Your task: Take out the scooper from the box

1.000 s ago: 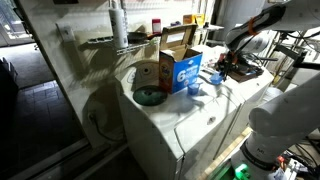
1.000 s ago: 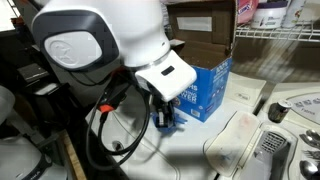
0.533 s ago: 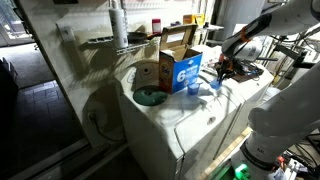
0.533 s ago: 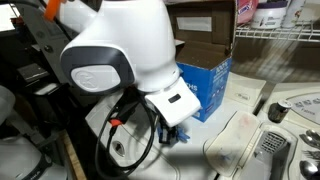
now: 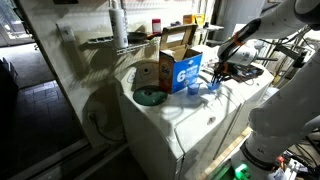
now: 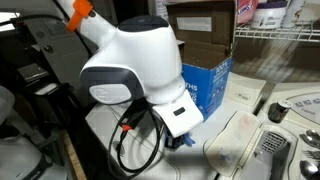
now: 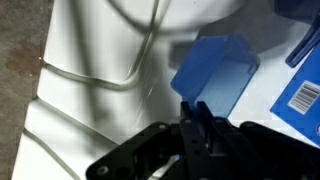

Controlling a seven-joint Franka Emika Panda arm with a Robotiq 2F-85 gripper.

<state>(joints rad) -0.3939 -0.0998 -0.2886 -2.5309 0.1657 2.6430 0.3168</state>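
Note:
The blue scooper [image 7: 215, 72] is already outside the box, so I will next lower it in my gripper onto the white washer top beside the box and release it.
The blue box [image 5: 186, 70] with white lettering and open brown top flaps stands on the white washer top [image 5: 170, 110]; it also shows in an exterior view [image 6: 212, 85]. My gripper [image 5: 213, 72] is just beside the box, outside it. In the wrist view my gripper [image 7: 197, 112] is shut on the handle of a translucent blue scooper [image 7: 215, 72], which hangs over the white surface. The box's corner with a barcode [image 7: 303, 95] is at the right edge. In an exterior view the arm's white body [image 6: 140, 70] hides most of the gripper; a bit of blue [image 6: 180, 140] shows below it.
A round green dish [image 5: 150, 97] lies next to the box. A wire shelf with bottles [image 5: 120, 35] stands behind. The washer's control panel and dial [image 6: 277, 111] are to one side, and a second washer lid [image 6: 235, 145] is beside the arm.
The arm has come down beside the box, carrying the blue scooper with it lower towards the washer top. The box has not moved.

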